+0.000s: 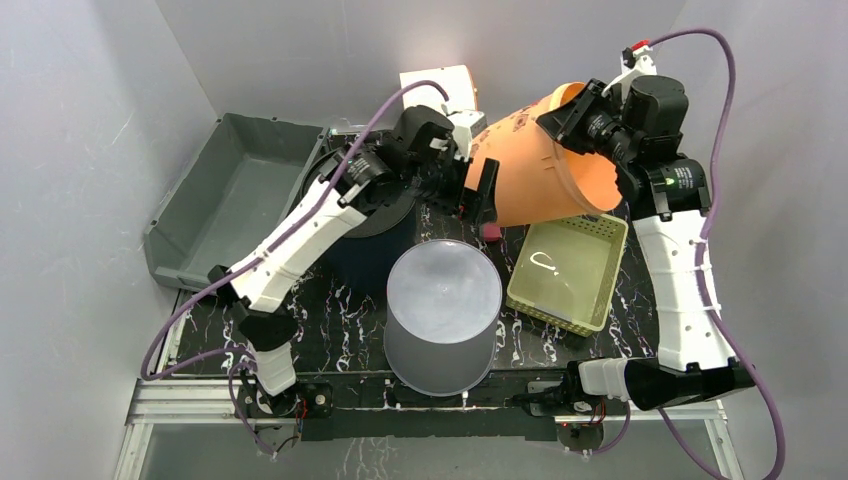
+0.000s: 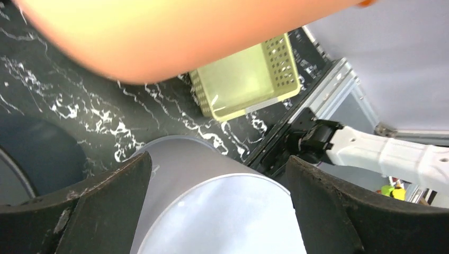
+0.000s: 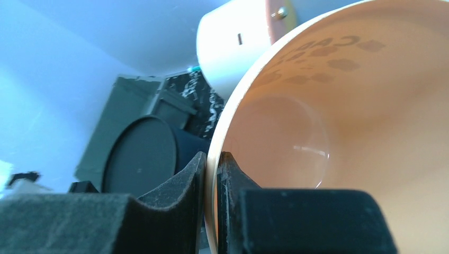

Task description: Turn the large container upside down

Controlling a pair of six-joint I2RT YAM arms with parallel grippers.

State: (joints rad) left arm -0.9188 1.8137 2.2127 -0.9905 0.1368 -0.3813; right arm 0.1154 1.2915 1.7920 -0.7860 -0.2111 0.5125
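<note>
My right gripper moves down toward the tabletop behind the grey container next and turns to bring the orange container's sideways opening down before releasing its rim.
A large orange container (image 1: 525, 170) hangs in the air at the back, tipped on its side with its mouth toward the right. My right gripper (image 1: 563, 126) is shut on its rim. In the right wrist view the jaws (image 3: 212, 169) pinch the thin rim, with the orange inside (image 3: 344, 132) to the right. My left gripper (image 1: 465, 195) is open beside the container's closed end. In the left wrist view the orange wall (image 2: 185, 37) fills the top and the jaws (image 2: 218, 161) stand wide apart with nothing between them.
A grey container (image 1: 443, 310) stands upside down at the front centre, also in the left wrist view (image 2: 212, 211). A dark container (image 1: 375, 235) stands left of it. A yellow-green basket (image 1: 555, 310) sits right, a grey bin (image 1: 215, 200) back left, and a white object (image 1: 440, 85) behind.
</note>
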